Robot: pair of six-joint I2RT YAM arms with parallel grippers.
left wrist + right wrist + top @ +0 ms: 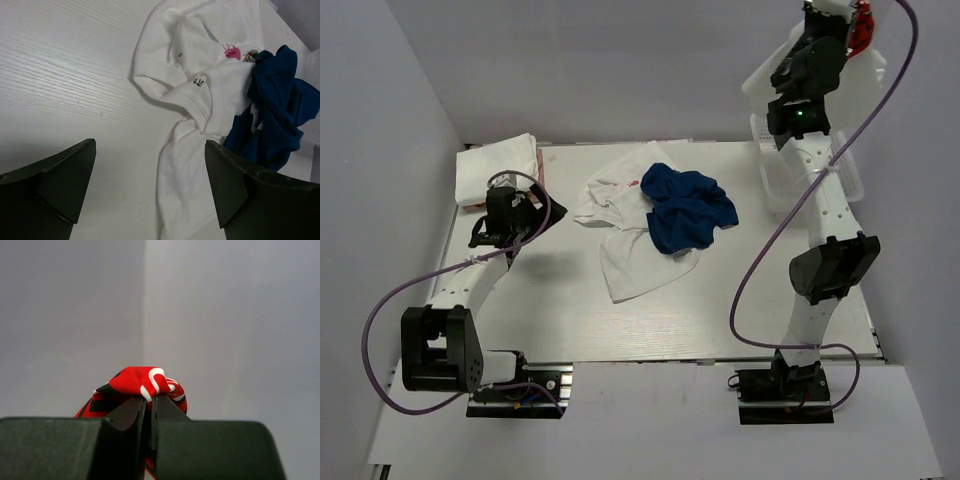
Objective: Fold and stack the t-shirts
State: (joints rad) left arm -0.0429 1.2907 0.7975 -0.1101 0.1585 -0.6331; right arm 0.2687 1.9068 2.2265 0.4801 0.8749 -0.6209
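My right gripper lowers from its raised height into the white plastic bin next and releases the red, white and black t-shirt (142, 382), which hangs above the bin.
A crumpled white t-shirt (620, 225) lies mid-table with a crumpled blue t-shirt (686, 207) on its right side; both show in the left wrist view, the white one (185, 75) and the blue one (280, 115). A folded white shirt (495, 168) sits at the far left corner. My left gripper (492, 232) is open and empty, low over the table left of the white shirt (150, 190). My right gripper (855, 15) is raised high at the far right, shut on a red, white and black t-shirt (142, 382).
A white plastic bin (850, 170) stands at the far right edge of the table, below my raised right arm. Grey walls close in the left, back and right sides. Purple cables hang from both arms.
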